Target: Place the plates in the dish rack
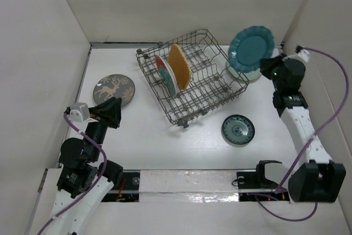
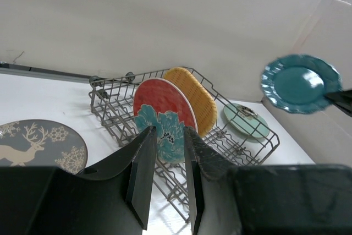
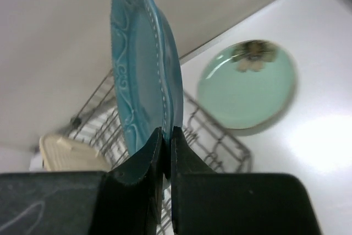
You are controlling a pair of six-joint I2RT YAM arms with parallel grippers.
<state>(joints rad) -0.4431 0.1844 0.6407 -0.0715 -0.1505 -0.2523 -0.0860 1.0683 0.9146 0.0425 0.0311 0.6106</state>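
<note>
My right gripper needs to swing left in the top view next and lower the teal plate (image 1: 250,48) into the slot beside the yellow woven plate, then release it, since that slot is empty.
The grey wire dish rack (image 1: 212,94) holds the red flowered plate (image 1: 165,74) and the yellow woven plate (image 1: 180,65) upright. My right gripper (image 1: 268,67) is shut on the rim of the teal scalloped plate (image 1: 250,48), held in the air at the rack's far right, above the pale mint plate (image 1: 246,74) lying on the table. In the right wrist view the teal plate (image 3: 144,64) stands on edge between my fingers (image 3: 144,160). My left gripper (image 1: 114,109) is open and empty, near the grey deer plate (image 1: 114,89). The small dark ringed plate (image 1: 237,130) lies right of the rack.
White walls enclose the table on three sides. The rack sits turned at an angle in the middle. A strip of white tape (image 1: 187,181) runs along the near edge between the arm bases.
</note>
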